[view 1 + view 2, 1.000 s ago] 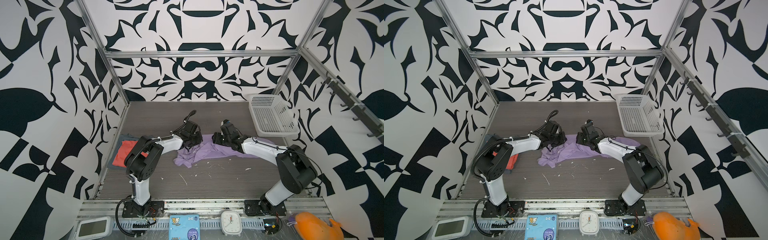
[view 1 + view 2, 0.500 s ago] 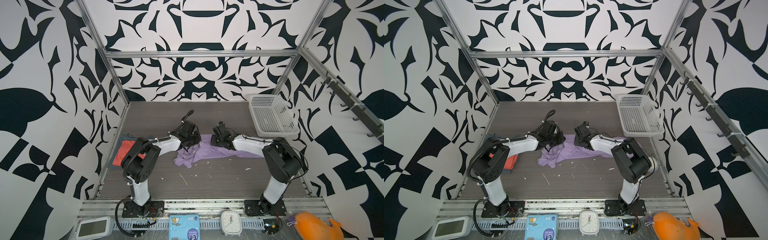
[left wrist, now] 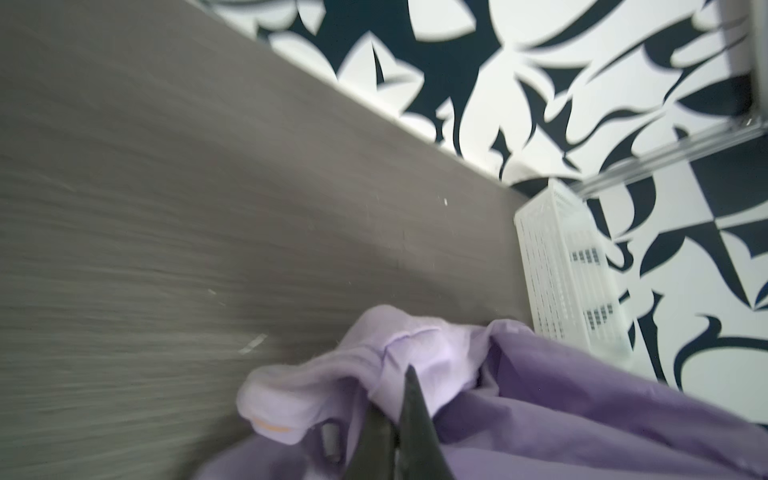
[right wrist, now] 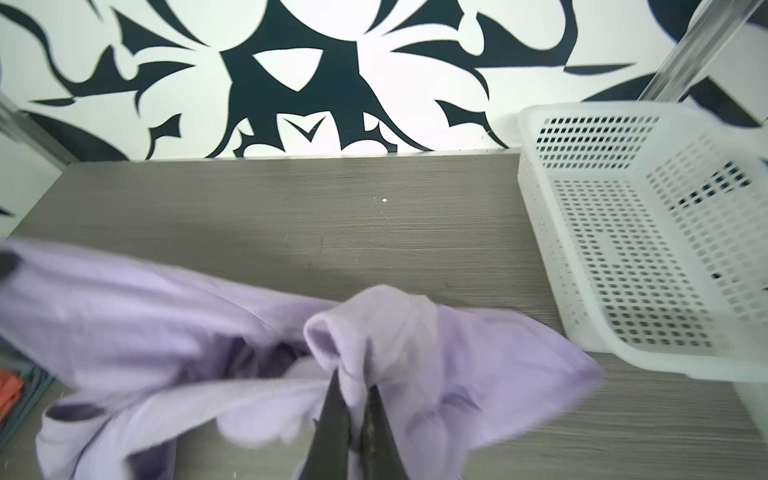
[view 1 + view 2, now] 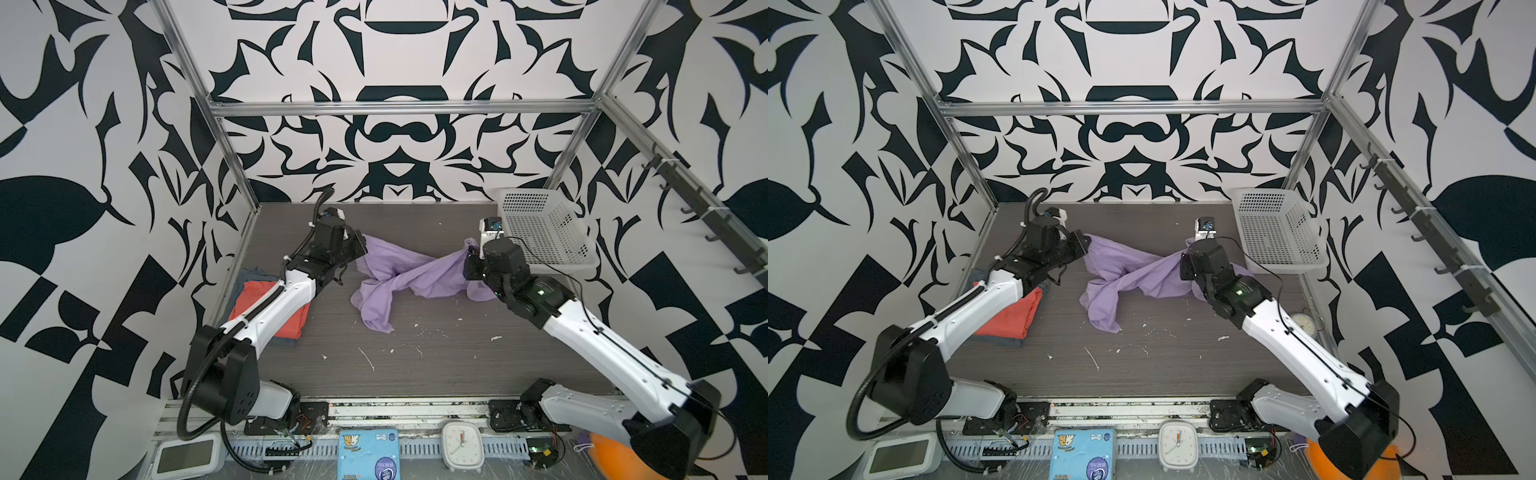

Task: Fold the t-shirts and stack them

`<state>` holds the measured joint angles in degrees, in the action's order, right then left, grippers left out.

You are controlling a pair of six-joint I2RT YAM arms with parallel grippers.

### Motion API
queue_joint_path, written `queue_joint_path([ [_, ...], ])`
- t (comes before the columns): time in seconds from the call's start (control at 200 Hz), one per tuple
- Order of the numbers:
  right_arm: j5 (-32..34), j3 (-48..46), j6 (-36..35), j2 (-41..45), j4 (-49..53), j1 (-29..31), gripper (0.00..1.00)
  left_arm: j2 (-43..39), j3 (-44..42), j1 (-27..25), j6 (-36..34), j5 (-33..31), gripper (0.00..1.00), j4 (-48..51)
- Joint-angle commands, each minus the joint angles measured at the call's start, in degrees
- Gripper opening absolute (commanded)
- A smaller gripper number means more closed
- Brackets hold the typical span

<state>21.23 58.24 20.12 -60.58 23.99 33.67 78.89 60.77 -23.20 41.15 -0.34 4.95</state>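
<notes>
My right gripper will next move down and back toward the base to spread the twisted t-shirt, and let go of the t-shirt's bunched edge there, because bare tabletop lies that way.
The lavender-purple t-shirt [image 5: 399,270] [image 5: 1125,270] hangs twisted between my two grippers, and its lower part trails on the grey table. My left gripper [image 5: 361,245] [image 5: 1086,243] is shut on one bunched edge of it [image 3: 395,399]. My right gripper [image 5: 469,253] [image 5: 1183,253] is shut on the opposite bunched edge [image 4: 353,382]. The coral-red t-shirt [image 5: 245,297] [image 5: 1013,318] lies folded at the table's left edge, on top of the grey-blue t-shirt [image 5: 253,272] [image 5: 1000,340]. My left arm partly covers both.
A white perforated basket [image 5: 540,232] [image 5: 1275,228] [image 4: 623,249] stands tilted at the back right, close to my right gripper. Small white scraps [image 5: 365,357] dot the table front. A clock [image 5: 461,444], a blue packet [image 5: 368,453] and an orange plush toy [image 5: 615,457] sit along the front rail.
The right gripper has shut on the lavender shirt. Both grippers have risen and moved apart, the left to the left and the right to the right, pulling the shirt out between them.
</notes>
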Motion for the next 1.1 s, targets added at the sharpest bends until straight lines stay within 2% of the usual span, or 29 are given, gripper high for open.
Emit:
queue_joint_path([
  [0.0,-4.3,-4.0,-2.4,3.7,9.2,0.0,0.00,-3.7,1.3,1.9,-3.4,-5.4,0.00,4.3],
  [0.17,-6.9,-12.2,3.7,7.4,14.9,0.1,0.00,-4.4,-0.6,3.0,-3.0,-7.1,0.00,4.3],
  [0.245,-4.7,-14.8,6.1,8.5,16.2,0.0,0.00,-3.5,-1.0,3.2,-2.6,-7.3,0.00,4.3],
  [0.34,0.5,-15.2,9.2,8.7,19.3,0.1,0.05,-2.5,-1.4,3.4,-2.5,-8.5,0.00,4.9],
  [0.415,6.0,-13.7,12.7,8.6,22.7,0.0,0.23,-2.2,-1.7,3.7,-2.5,-9.9,0.00,5.2],
  [0.46,8.8,-12.6,14.1,8.8,24.5,0.0,0.42,-2.0,-1.9,3.9,-2.4,-10.2,0.00,5.2],
  [0.5,10.8,-11.5,15.2,9.2,25.2,0.0,0.52,-1.9,-1.9,4.0,-2.5,-10.2,0.00,5.1],
  [0.565,12.2,-9.7,15.5,10.1,24.8,0.0,0.61,-2.0,-2.0,4.1,-2.5,-10.3,0.00,5.2],
  [0.675,13.1,-8.0,14.0,10.9,19.5,0.0,0.64,-2.0,-2.1,4.2,-2.7,-10.4,0.00,5.2],
  [0.835,8.3,-8.6,8.2,4.0,3.0,-0.9,0.66,-1.9,-2.7,4.3,-2.7,-9.4,0.00,4.6],
  [0.945,0.0,-6.5,7.5,-5.7,-6.9,-3.3,0.66,-1.9,-3.3,4.2,-2.5,-8.5,0.00,4.4],
  [1.095,-8.1,-0.7,9.5,-19.6,-11.5,-7.2,0.63,-2.7,-4.7,4.2,-2.0,-8.2,0.00,3.7],
])
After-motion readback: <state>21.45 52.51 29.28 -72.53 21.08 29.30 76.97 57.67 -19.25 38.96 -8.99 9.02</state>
